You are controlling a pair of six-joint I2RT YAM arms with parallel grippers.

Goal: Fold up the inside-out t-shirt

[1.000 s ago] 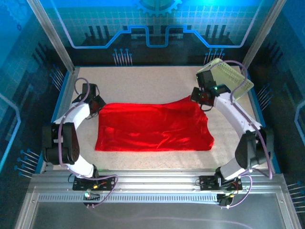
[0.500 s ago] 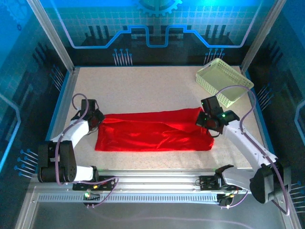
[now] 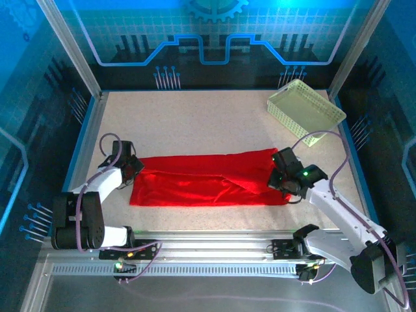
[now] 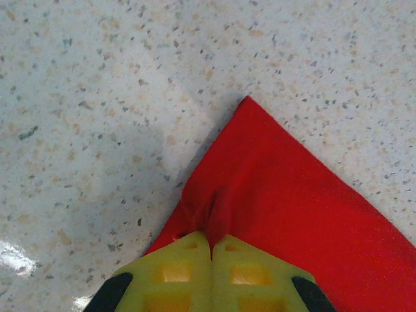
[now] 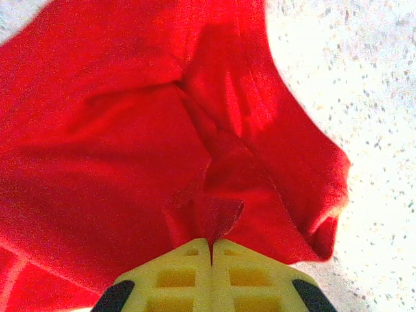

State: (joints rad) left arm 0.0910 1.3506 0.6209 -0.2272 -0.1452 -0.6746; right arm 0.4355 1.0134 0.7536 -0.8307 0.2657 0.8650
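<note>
My right gripper pulls the pinched flap back toward the t-shirt's near edge (image 3: 266, 204) and lets go next, since the doubled layer stops short.
The bright red t-shirt (image 3: 205, 179) lies across the middle of the table as a long band, its far edge doubled over toward the near side. At its left end my left gripper (image 3: 134, 168) is shut on a pinch of the cloth; the left wrist view shows the yellow fingertips (image 4: 188, 257) closed on a red fold (image 4: 260, 188). At the right end my right gripper (image 3: 281, 174) is shut on the t-shirt too, with a small flap of red cloth (image 5: 218, 218) pinched between its pads (image 5: 234, 266).
A pale yellow-green lattice basket (image 3: 305, 111) stands at the far right corner of the speckled table (image 3: 195, 120). Metal rails (image 3: 208, 250) run along the near edge by the arm bases.
Both grippers have drawn the t-shirt's far edge toward the near side, narrowing the cloth into a band. The right arm has swung down away from the basket.
</note>
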